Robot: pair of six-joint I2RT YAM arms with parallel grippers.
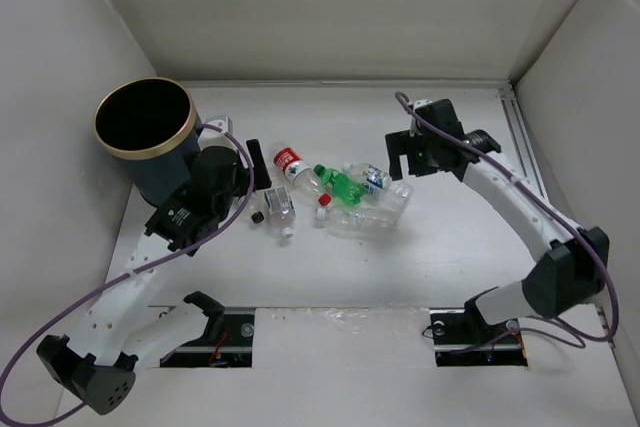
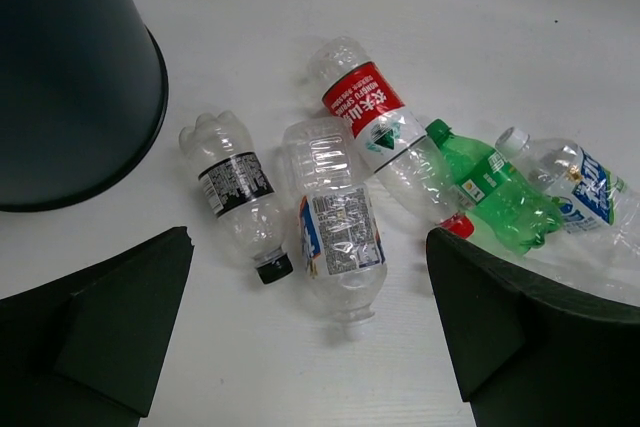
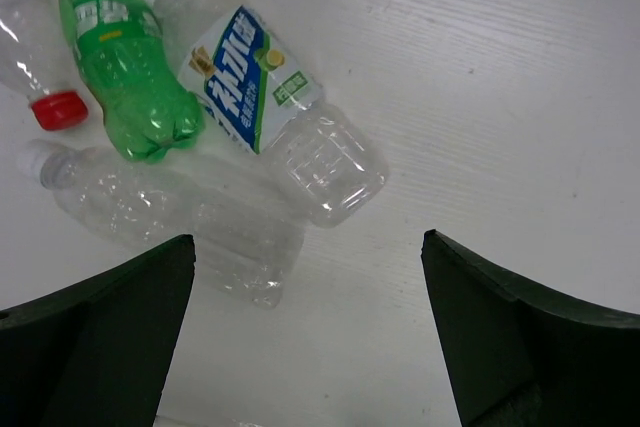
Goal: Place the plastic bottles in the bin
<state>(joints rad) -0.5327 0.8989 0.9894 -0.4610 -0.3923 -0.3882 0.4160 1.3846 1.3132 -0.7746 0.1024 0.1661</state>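
Observation:
My right gripper moves down onto the clear base end [image 3: 328,163] of the blue-and-white-labelled bottle [image 3: 265,97] next and closes there. That end juts clear of the green bottle.
Several plastic bottles lie in a loose cluster mid-table. In the left wrist view I see a black-labelled one [image 2: 238,192], a white-and-blue-labelled one [image 2: 335,222], a red-labelled one [image 2: 375,122] and a green one [image 2: 495,187]. The right wrist view shows the green bottle [image 3: 125,72], a blue-and-white-labelled bottle [image 3: 265,97] and an unlabelled clear one [image 3: 170,222]. The navy bin [image 1: 143,137] stands upright at the far left. My left gripper [image 2: 308,239] hangs open over the cluster's left end, beside the bin. My right gripper [image 3: 307,239] is open above the cluster's right end. Neither holds anything.
White walls enclose the table on the left, back and right. The bin's dark side [image 2: 70,77] is close to my left gripper. A metal rail [image 1: 522,137] runs along the right edge. Purple cables loop off both arms.

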